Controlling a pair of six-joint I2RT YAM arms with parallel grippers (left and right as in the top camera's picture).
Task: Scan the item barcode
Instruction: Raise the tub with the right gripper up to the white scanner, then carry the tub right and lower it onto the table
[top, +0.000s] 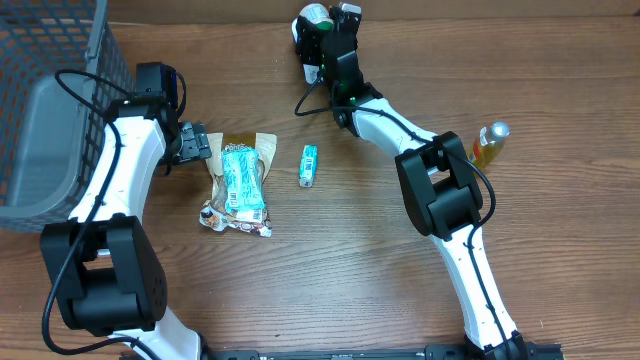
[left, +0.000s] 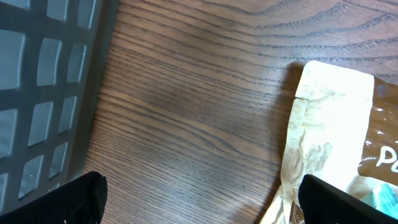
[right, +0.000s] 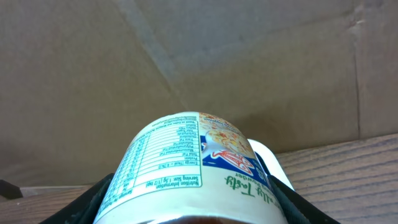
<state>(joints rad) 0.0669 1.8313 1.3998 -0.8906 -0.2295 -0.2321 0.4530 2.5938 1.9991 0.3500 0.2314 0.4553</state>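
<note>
My right gripper carries the jar (top: 316, 16) back next, tips its fingers down and lowers the jar to release it upright, since open wood lies beside the amber bottle (top: 422, 176).
The item is a white jar (right: 186, 168) with a green nutrition table and a blue and red label. It lies on its side between the black fingers (right: 93, 202) of my right gripper (right: 193, 208), which is shut on it. From overhead, the jar (top: 316, 16) is held at the table's far edge by the right gripper (top: 320, 32). No barcode shows on the faces in view. My left gripper (top: 195, 143) stands open low over the wood, by the top of a tan snack bag (top: 238, 185). Its right finger (left: 348, 202) overlaps the bag's edge (left: 323, 124).
A grey mesh basket (top: 50, 110) fills the far left, close to the left arm. A small teal packet (top: 309, 165) lies mid-table. An amber bottle (top: 488, 145) stands at the right. A white object (right: 273, 163) sits just behind the jar, in front of a cardboard wall (right: 249, 62).
</note>
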